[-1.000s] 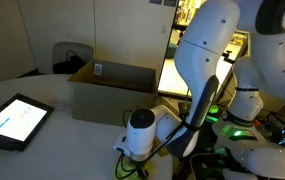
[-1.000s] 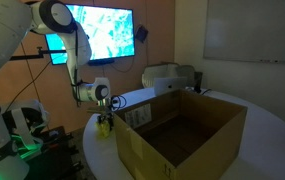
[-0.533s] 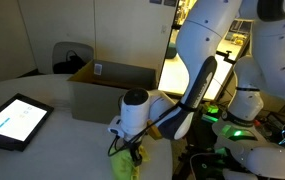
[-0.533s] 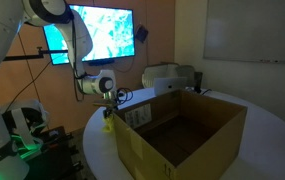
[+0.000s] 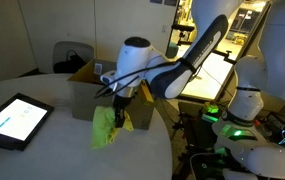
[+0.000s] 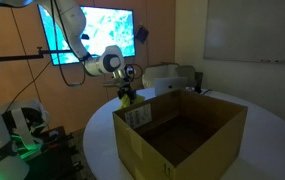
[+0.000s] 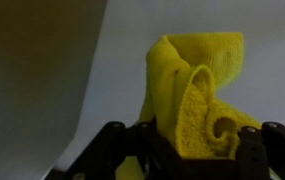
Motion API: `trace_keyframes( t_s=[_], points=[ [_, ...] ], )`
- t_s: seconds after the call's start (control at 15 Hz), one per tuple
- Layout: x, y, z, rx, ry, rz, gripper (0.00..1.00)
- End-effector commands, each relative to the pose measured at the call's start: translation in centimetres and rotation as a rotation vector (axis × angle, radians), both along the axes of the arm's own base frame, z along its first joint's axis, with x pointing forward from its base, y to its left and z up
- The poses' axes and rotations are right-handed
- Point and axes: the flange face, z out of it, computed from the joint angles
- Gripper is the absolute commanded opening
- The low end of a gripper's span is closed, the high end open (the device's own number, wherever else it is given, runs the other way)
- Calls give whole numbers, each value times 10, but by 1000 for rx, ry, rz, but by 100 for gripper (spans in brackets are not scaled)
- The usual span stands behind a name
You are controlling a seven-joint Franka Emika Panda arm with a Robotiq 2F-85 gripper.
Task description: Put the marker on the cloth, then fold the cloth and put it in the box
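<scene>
The gripper will next lift the bunched cloth it holds, cross over the near side of the box and lower the cloth into the open box (image 6: 177, 136) to let go of it, because the cloth hangs outside.
My gripper (image 5: 115, 98) is shut on the yellow-green cloth (image 5: 106, 126) and holds it bunched in the air. The cloth hangs down in front of the near wall of the brown cardboard box (image 5: 87, 92). In an exterior view the gripper (image 6: 125, 94) sits just beyond the box's (image 6: 187, 135) near corner, with a bit of cloth (image 6: 124, 99) below it. The wrist view shows the folded cloth (image 7: 192, 95) rolled up between the jaws (image 7: 182, 150). The marker is hidden; I cannot tell whether it is inside the cloth.
A black-framed tablet (image 5: 14, 120) with a lit screen lies on the round white table (image 5: 42, 155). My own base with green lights (image 5: 244, 118) stands beside the table. A wall screen (image 6: 97, 35) and a grey device (image 6: 167, 76) are behind the box.
My gripper has risen from table level with the cloth and moved toward the box, still below its rim. The cloth has come off the table and hangs free.
</scene>
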Motion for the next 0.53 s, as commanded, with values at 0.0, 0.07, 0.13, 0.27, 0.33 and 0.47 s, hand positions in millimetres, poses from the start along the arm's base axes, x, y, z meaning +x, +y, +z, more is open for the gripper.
trace_keyframes(
  t_s=[0.0,0.07,0.13,0.27,0.33,0.47],
  points=[
    [5,-44,65,27,-117,-164,16],
    [9,-60,80,37,-145,-213,16],
    [11,-79,96,51,-169,-267,16],
    [15,-114,119,64,-212,-371,16],
    [16,-130,126,70,-231,-423,16],
    [19,-167,136,74,-253,-537,16]
  ],
)
